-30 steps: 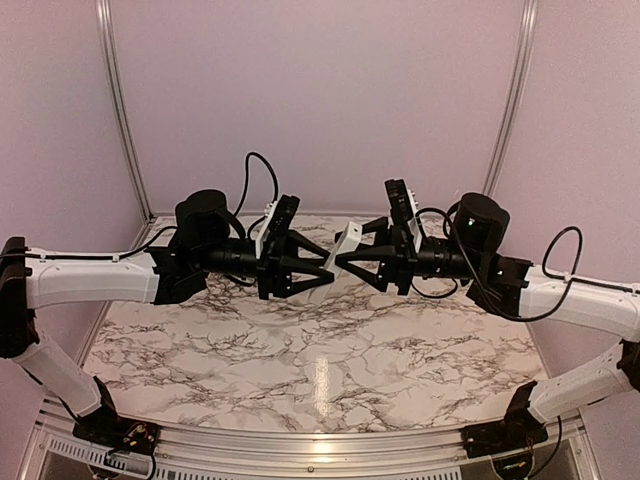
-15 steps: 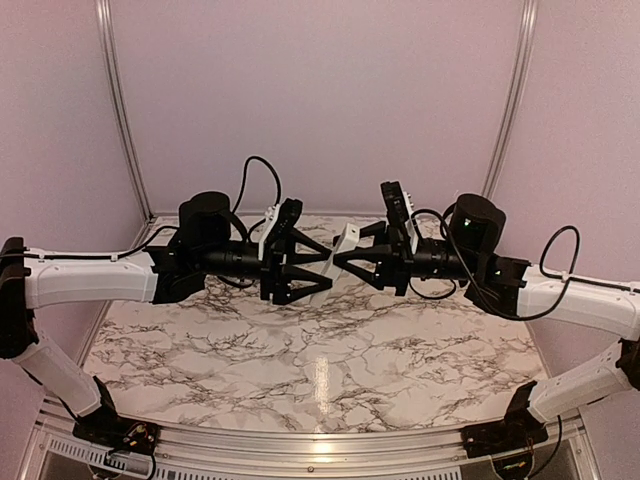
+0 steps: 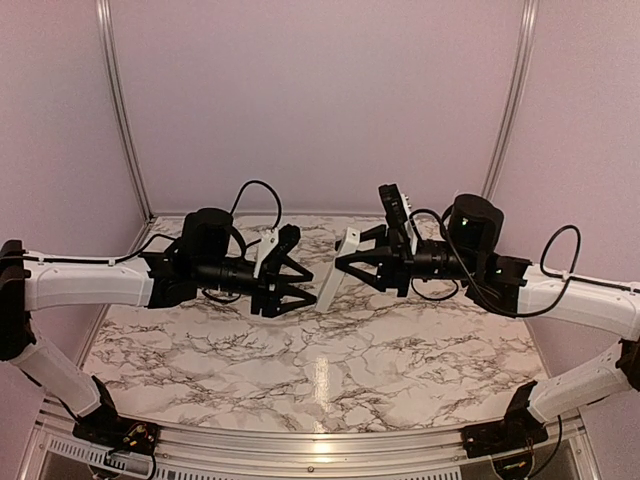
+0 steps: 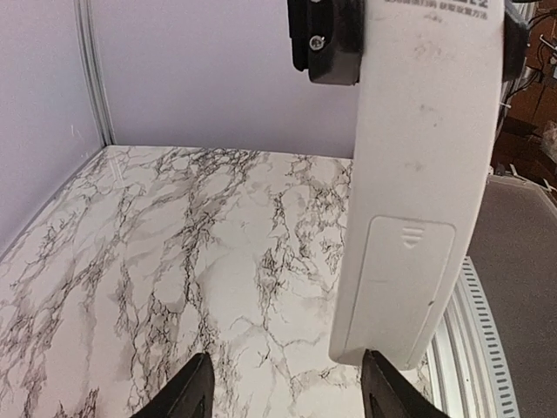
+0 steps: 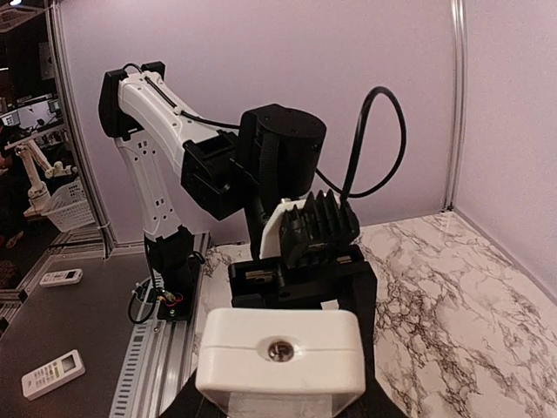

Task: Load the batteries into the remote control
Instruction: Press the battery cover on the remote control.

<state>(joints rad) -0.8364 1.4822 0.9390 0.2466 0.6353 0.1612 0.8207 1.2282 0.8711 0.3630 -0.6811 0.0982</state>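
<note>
My right gripper will next go down, tip its fingers downward and let go of the remote control (image 3: 336, 270) on the clear marble below, since the remote's battery cover is already closed.
The remote control (image 3: 336, 270) is a slim white bar held in the air over the marble table, tilted, by my right gripper (image 3: 345, 262), which is shut on its upper part. In the left wrist view its back (image 4: 418, 200) faces me, with the battery cover closed. In the right wrist view I see its end face (image 5: 278, 353). My left gripper (image 3: 304, 288) is open and empty, just left of the remote's lower end. Its fingertips (image 4: 196, 394) show at the bottom of the left wrist view. The batteries are out of view.
The marble table top (image 3: 320, 360) lies below both arms. Purple walls enclose the back and sides. Off the marble table, two other white remotes (image 5: 52, 373) lie on a grey tabletop, with a basket (image 5: 65, 209) behind them.
My left gripper has drawn back to the left and down from the remote and stands apart from it, open. The remote stays in my right gripper.
</note>
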